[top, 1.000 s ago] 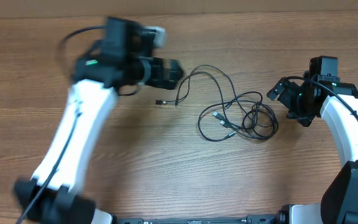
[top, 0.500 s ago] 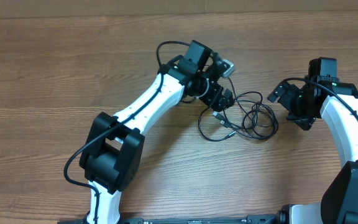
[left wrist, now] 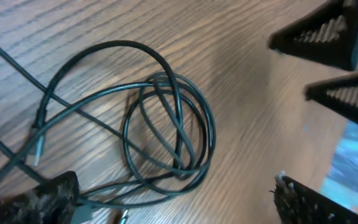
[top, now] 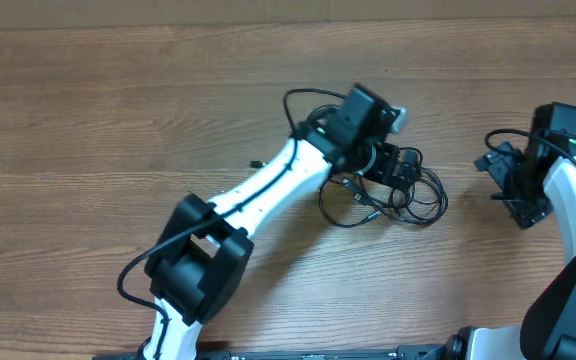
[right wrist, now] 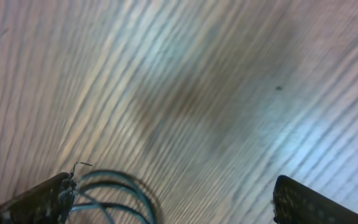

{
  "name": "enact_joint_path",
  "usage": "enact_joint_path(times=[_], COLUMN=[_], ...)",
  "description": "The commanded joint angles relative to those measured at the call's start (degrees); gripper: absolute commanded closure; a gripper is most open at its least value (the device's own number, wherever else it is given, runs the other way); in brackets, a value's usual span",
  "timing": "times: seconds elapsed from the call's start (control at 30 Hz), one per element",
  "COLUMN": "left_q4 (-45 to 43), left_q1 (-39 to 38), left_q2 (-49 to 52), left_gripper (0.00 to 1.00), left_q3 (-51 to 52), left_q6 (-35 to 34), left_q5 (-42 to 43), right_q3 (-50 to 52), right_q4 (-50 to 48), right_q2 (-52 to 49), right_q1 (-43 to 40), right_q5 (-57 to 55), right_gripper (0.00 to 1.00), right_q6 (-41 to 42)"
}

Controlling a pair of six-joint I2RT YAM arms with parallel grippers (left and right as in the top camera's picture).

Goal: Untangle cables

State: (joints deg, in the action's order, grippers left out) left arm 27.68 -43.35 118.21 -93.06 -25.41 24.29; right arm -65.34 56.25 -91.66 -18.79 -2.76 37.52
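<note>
The left gripper moves down onto that coil edge [top: 395, 207] [left wrist: 163, 186] next and closes, since the few strands lie below it, between its open fingers.
The cables [top: 383, 205] are thin black cords lying in a loose tangle of loops at mid-table. In the left wrist view the coil [left wrist: 166, 127] lies flat, with a silver-tipped plug [left wrist: 37, 149] at its left. My left gripper [top: 408, 167] hovers over the tangle's upper edge, jaws open [left wrist: 173, 208], with strands running by its left finger. My right gripper [top: 500, 185] is open to the right of the tangle, apart from it. In the right wrist view its jaws [right wrist: 173, 205] are wide, with a few cable loops [right wrist: 120, 193] beside the left finger.
The wooden table [top: 118, 120] spreads all round. A small plug end [top: 256, 163] of one cord lies left of my left arm, which covers part of the cord. My right gripper's fingers [left wrist: 328, 43] show at the top right of the left wrist view.
My left arm has swung from the far left across to the tangle and now hovers over it. My right gripper has drawn back to the right, away from the cables.
</note>
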Motion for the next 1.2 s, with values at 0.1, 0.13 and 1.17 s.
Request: enact_joint_path(times=[0.1, 0.13, 1.17], left_q4=[0.37, 0.39, 26.25], left_q1=[-4.79, -5.29, 17.11], left_q2=[2.27, 3.13, -16.92], left_gripper=[0.11, 0.12, 0.96], left_q3=[-0.85, -0.85, -0.9], left_q6=[-14.08, -14.95, -11.96], left_q5=[-14.47, -14.99, -13.94], right_q3=[-0.66, -0.63, -0.63], right_q4=[-0.15, -0.15, -3.91], right_q2=[0.35, 0.35, 0.35], right_q1=[-1.7, -1.7, 20.44], right_q5=[2.86, 2.86, 32.59], right_gripper=[0.0, 0.0, 0.0], right_q6=[0.63, 0.63, -16.11])
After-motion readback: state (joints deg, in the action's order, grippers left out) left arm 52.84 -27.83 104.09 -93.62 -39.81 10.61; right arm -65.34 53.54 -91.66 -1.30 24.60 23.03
